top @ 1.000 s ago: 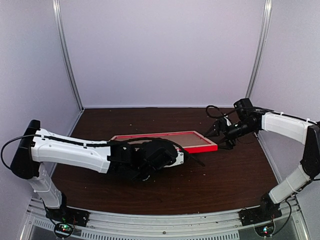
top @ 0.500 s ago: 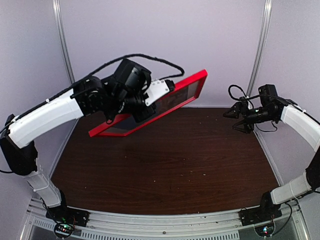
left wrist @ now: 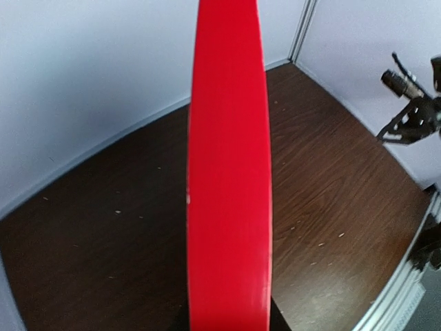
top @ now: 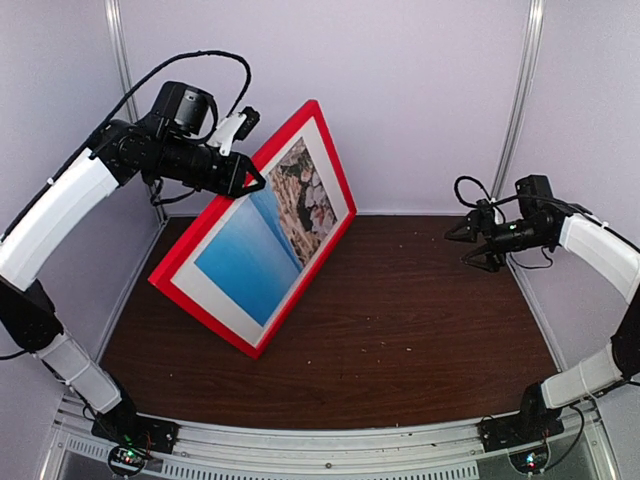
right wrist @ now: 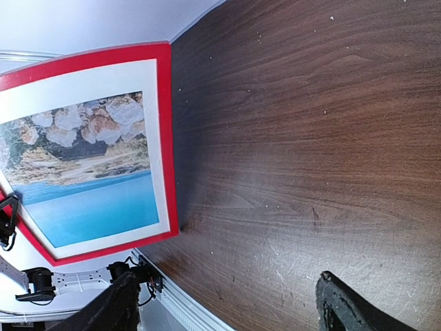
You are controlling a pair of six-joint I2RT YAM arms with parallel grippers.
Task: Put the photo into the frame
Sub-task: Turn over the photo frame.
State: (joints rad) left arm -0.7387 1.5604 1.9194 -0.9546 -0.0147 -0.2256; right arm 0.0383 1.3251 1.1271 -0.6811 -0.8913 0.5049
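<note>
The left gripper lowers and turns next, then releases the frame while it is still tilted, and the frame will drop flat. The bare tabletop lies below that gripper, to its right in the top view.
The red frame [top: 250,343] is held tilted in the air at the left of the table, its front facing me. The photo [top: 265,235], blue water and tan rocks, sits in it inside a white mat [top: 325,160]. My left gripper [top: 245,180] is shut on the frame's upper edge; its wrist view shows the red edge [left wrist: 227,172]. My right gripper [top: 458,248] is open and empty, in the air at the right, apart from the frame. Its wrist view shows frame [right wrist: 164,138], photo [right wrist: 83,179] and its spread fingers [right wrist: 344,307].
The dark wooden table [top: 420,330] has pale walls on three sides and a metal rail [top: 330,440] along its near edge. The right arm's gripper shows in the left wrist view [left wrist: 413,110].
My left arm lifted the frame off the table, swung it up and turned it, so its front with the photo now faces the camera. My right gripper drew back right.
</note>
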